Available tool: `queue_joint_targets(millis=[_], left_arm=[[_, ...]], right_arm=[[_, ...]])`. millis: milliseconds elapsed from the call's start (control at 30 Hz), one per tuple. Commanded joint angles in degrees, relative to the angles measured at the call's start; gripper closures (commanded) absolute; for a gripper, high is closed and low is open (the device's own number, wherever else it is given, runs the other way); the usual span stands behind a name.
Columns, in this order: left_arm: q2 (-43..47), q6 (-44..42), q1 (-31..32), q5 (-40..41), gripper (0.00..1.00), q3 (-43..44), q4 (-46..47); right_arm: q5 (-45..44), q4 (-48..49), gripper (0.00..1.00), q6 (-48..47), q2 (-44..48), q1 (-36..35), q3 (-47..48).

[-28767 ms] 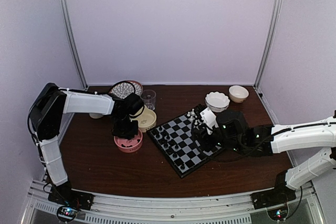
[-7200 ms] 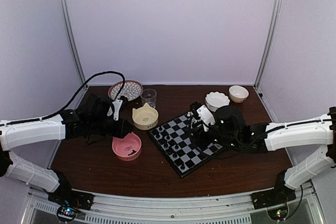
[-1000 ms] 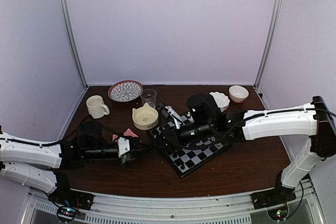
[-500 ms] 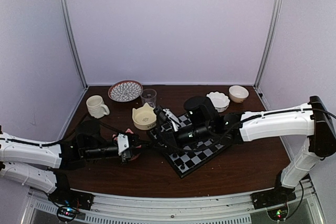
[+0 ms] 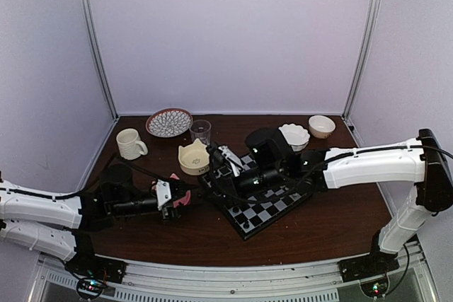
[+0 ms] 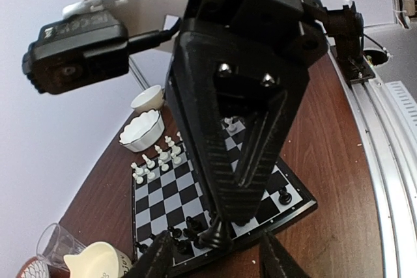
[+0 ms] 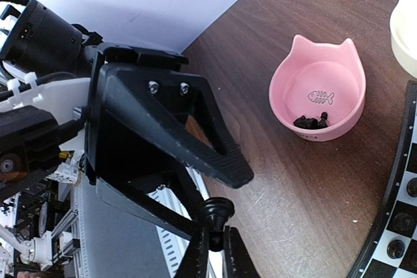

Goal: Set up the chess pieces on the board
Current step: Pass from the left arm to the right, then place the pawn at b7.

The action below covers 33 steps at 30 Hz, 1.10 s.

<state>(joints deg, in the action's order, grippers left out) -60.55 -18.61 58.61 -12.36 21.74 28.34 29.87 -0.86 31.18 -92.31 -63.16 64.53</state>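
Note:
Next, my right gripper swings to its right in the top view, tilting and lowering to release. The board's empty square by the corner chess piece lies below it there.
My right gripper (image 7: 218, 234) is shut on a small black chess piece (image 7: 217, 213) and holds it in the air just left of the board (image 5: 283, 203). My left gripper (image 6: 215, 262) faces it with its jaws about half open on either side of that piece (image 6: 218, 236), without touching it. In the top view the two grippers meet tip to tip, left (image 5: 185, 194) and right (image 5: 207, 178). More black pieces (image 7: 311, 120) lie in the pink cat-eared bowl (image 7: 287, 105). Several black pieces (image 6: 186, 232) stand on the board's near-left corner (image 6: 166, 196), and white pieces (image 6: 159, 157) stand on the far side.
A cream bowl (image 5: 192, 158), a glass (image 5: 200, 131), a patterned plate (image 5: 168, 122) and a white mug (image 5: 129, 143) stand behind the left arm. Two white bowls (image 5: 294, 134) (image 5: 321, 126) stand behind the board. The pink bowl (image 5: 175, 178) is mostly hidden by the left gripper.
My right gripper has reached left off the board toward the left gripper. My left gripper has moved right and toward the front, and the two now meet tip to tip.

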Motion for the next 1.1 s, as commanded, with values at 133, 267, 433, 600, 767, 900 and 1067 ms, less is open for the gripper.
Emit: queue_joint_targets(millis=[133, 267, 433, 600, 767, 900, 1067], left_arm=[[5.5, 5.4, 0.2, 5.2, 0.33, -2.3, 0.8], [9.1, 10.7, 0.2, 9.3, 0.27, -2.6, -2.6], [12.7, 18.0, 0.2, 17.0, 0.16, 0.0, -12.6], [15.5, 24.3, 0.2, 25.4, 0.03, 1.0, -20.1], [19.1, 32.8, 0.2, 32.9, 0.02, 1.7, -27.4], [21.9, 38.0, 0.2, 35.3, 0.02, 2.9, -35.2], [22.8, 40.0, 0.1, 35.9, 0.03, 4.4, -40.9]], right_arm=[[-12.7, -24.0, 0.99, -10.1, 4.3, 0.7, 6.7], [-18.6, -37.9, 0.98, -14.5, 2.3, 1.5, 13.2], [-24.3, -49.5, 0.96, -17.9, -1.3, 2.4, 20.0], [-25.7, -58.3, 0.96, -20.2, -7.7, 3.1, 27.2], [-27.0, -63.6, 0.97, -21.8, -13.9, 3.4, 32.0], [-26.0, -63.6, 0.97, -22.6, -16.6, 4.1, 32.4], [-24.6, -63.7, 0.96, -23.5, -19.4, 5.0, 32.9]])
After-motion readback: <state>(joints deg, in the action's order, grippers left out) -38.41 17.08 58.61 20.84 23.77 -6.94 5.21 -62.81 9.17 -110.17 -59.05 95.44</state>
